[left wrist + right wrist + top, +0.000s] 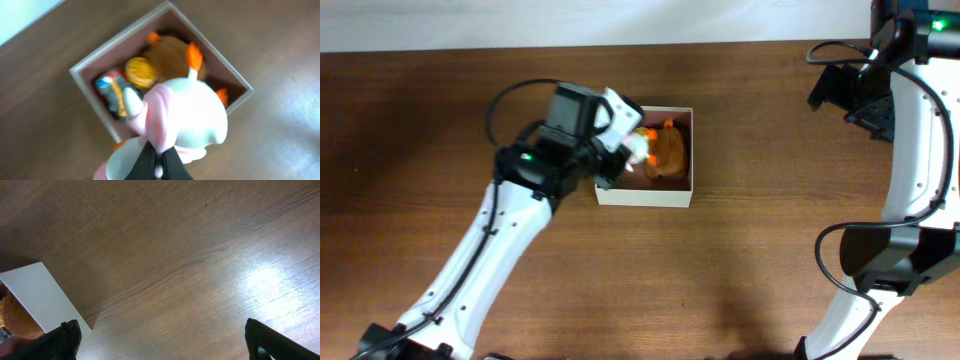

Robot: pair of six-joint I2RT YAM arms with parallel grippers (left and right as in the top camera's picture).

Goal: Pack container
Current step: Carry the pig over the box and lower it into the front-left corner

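My left gripper lowers beside the brown plush toy and releases the pink toy next, as the box's bare bottom by its near side (pixel 638 180) is below the gripper.
The container (pixel 645 196) is a square cream-walled box at the table's middle; it also shows in the left wrist view (pixel 82 67) and as a white wall in the right wrist view (pixel 40 297). Inside lie a brown plush toy (pixel 165 57), a small orange round toy (pixel 140 71) and a small blue, white and orange toy (pixel 110 87). My left gripper (pixel 159 167) is shut on a white and pink plush toy (pixel 192 117) with orange tips, held over the box's left part. My right gripper (pixel 162 342) is open and empty at the far right.
The brown wooden table (pixel 770 270) lies all around the box. A pale surface (pixel 570 20) runs along the table's far edge. My right arm (pixel 910 150) stands along the right side.
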